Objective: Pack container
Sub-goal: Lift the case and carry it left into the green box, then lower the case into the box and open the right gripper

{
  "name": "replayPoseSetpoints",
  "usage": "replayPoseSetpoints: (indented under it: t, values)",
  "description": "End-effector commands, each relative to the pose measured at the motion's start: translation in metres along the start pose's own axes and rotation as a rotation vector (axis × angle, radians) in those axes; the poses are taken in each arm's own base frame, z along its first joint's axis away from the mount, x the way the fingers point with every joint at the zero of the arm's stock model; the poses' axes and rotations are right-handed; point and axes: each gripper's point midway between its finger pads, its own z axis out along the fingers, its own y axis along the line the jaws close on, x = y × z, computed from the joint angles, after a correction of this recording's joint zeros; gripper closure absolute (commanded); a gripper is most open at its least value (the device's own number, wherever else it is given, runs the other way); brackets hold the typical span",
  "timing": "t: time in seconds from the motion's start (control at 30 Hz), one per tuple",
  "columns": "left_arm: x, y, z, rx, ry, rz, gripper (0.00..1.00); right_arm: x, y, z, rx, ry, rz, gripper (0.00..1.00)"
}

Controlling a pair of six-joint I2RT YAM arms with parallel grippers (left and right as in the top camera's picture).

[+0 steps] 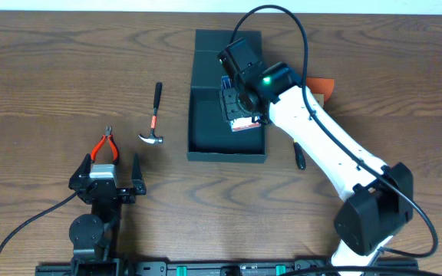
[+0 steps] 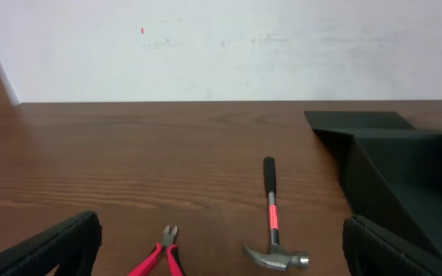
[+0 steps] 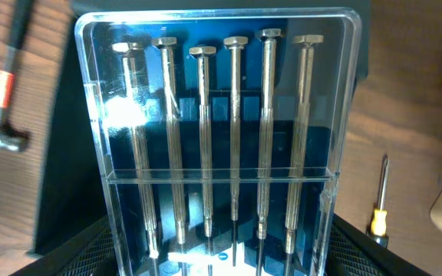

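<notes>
The robot's right gripper will lower slightly back into the dark container (image 1: 206, 130), which lies open below the case, and let go of the case in the container's near corner by the screwdriver.
The dark container (image 1: 206, 130) lies open at the table's middle, its flap lid (image 1: 209, 40) folded back; its wall shows in the left wrist view (image 2: 382, 176). My right gripper (image 1: 240, 107) hangs over the container's right side, shut on a clear case (image 3: 221, 138) with several precision screwdrivers on a blue back. A hammer (image 1: 154, 123) and red-handled pliers (image 1: 105, 146) lie left of the container; both show in the left wrist view, hammer (image 2: 273, 230) and pliers (image 2: 163, 253). My left gripper (image 1: 106, 184) is open and empty near the table's front, just short of the pliers.
A screwdriver (image 1: 299, 157) with a yellow-and-black handle lies right of the container, also in the right wrist view (image 3: 380, 199). An orange-and-tan object (image 1: 321, 86) lies behind my right arm. A white wall stands beyond the table's far edge.
</notes>
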Motion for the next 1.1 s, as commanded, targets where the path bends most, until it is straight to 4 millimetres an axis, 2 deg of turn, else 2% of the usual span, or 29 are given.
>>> replayPoseSetpoints:
  t: [0.0,0.2,0.33,0.63,0.9,1.07]
  values:
    - [0.008,-0.003,0.0,0.017,0.019,0.014,0.01,0.015,-0.004,0.026,0.051,0.071,0.033,0.61]
    - [0.008,-0.003,0.0,0.017,0.019,0.014,0.01,0.034,-0.006,0.058,0.092,0.169,0.066,0.6]
    - [0.008,-0.003,0.0,0.017,0.019,0.014,0.01,0.041,-0.008,0.07,0.112,0.2,0.101,0.6]
    - [0.008,-0.003,0.0,0.017,0.019,0.014,0.02,0.038,-0.007,0.072,0.119,0.183,0.223,0.6]
    - [0.008,-0.003,0.0,0.017,0.019,0.014,0.01,0.037,-0.006,0.073,0.117,0.175,0.233,0.59]
    - [0.008,-0.003,0.0,0.017,0.019,0.014,0.02,0.043,-0.008,0.079,0.121,0.184,0.232,0.58]
